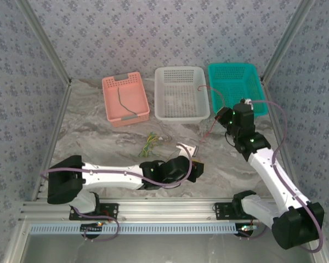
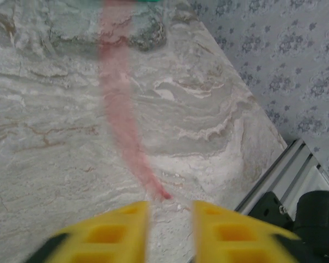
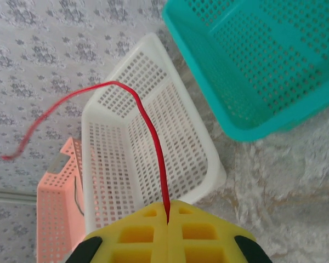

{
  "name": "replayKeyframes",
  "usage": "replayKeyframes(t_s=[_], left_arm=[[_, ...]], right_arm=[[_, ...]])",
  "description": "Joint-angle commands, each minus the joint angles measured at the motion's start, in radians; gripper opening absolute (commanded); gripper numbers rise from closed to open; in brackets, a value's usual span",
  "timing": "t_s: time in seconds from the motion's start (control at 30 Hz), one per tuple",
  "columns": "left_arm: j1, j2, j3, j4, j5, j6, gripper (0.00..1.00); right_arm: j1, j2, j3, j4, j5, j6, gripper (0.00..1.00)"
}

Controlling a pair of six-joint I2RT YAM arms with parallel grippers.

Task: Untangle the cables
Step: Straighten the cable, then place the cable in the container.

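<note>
The red cable next goes outward in my right gripper over the inside of the teal basket (image 1: 237,89) for release, hanging clear of the yellow-green tangle.
A red cable (image 1: 210,130) runs slanting from my right gripper (image 1: 222,116) through the air to just ahead of my left gripper (image 1: 191,149). In the right wrist view the right gripper (image 3: 168,205) is shut on the red cable (image 3: 153,137), which arcs up over the white basket (image 3: 208,159) with its free end in the air. The left gripper (image 2: 171,205) stands open, well above the table. The blurred lower end of the red cable (image 2: 120,109) lies just ahead of its fingertips, outside the gap. A small yellow-green tangle of cables (image 1: 149,143) lies mid-table.
Three baskets stand in a row at the back: pink (image 1: 126,118) with a dark cable (image 1: 122,104) inside, white (image 1: 178,117), and teal (image 1: 233,67). Patterned walls enclose the table on three sides. The metal rail (image 1: 170,207) runs along the near edge.
</note>
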Motion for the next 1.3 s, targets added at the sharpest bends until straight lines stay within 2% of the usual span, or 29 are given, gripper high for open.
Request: replayKeyframes(t_s=[0.0, 0.1, 0.23, 0.4, 0.53, 0.67, 0.77, 0.9, 1.13, 1.27], left_arm=[[0.027, -0.06, 0.089, -0.147, -0.055, -0.019, 0.55], [0.06, -0.114, 0.12, -0.252, -0.085, -0.015, 0.61], [0.107, -0.21, 0.116, -0.38, -0.123, -0.001, 0.61], [0.182, -0.417, 0.042, -0.479, -0.157, 0.024, 0.64], [0.274, -0.586, -0.016, -0.524, -0.131, 0.044, 0.7], [0.377, -0.695, -0.032, -0.595, -0.079, 0.058, 0.71], [0.412, -0.723, -0.044, -0.624, -0.067, 0.067, 0.72], [0.437, -0.705, -0.078, -0.597, -0.029, 0.066, 0.72], [0.446, -0.631, -0.083, -0.551, 0.021, 0.059, 0.71], [0.446, -0.626, -0.102, -0.519, 0.038, 0.042, 0.71]], right_arm=[[-0.065, 0.047, 0.135, -0.085, -0.013, -0.134, 0.0], [-0.133, 0.108, 0.225, -0.127, -0.031, -0.206, 0.0], [-0.226, 0.224, 0.374, -0.155, -0.05, -0.276, 0.0], [-0.324, 0.426, 0.534, -0.153, -0.065, -0.303, 0.0], [-0.371, 0.612, 0.644, -0.14, -0.074, -0.3, 0.0], [-0.397, 0.795, 0.791, -0.187, -0.039, -0.322, 0.0], [-0.407, 0.877, 0.859, -0.244, 0.017, -0.348, 0.0], [-0.413, 0.923, 0.845, -0.248, 0.074, -0.342, 0.0], [-0.431, 0.945, 0.807, -0.246, 0.117, -0.229, 0.0], [-0.446, 0.962, 0.805, -0.287, 0.093, -0.13, 0.0]])
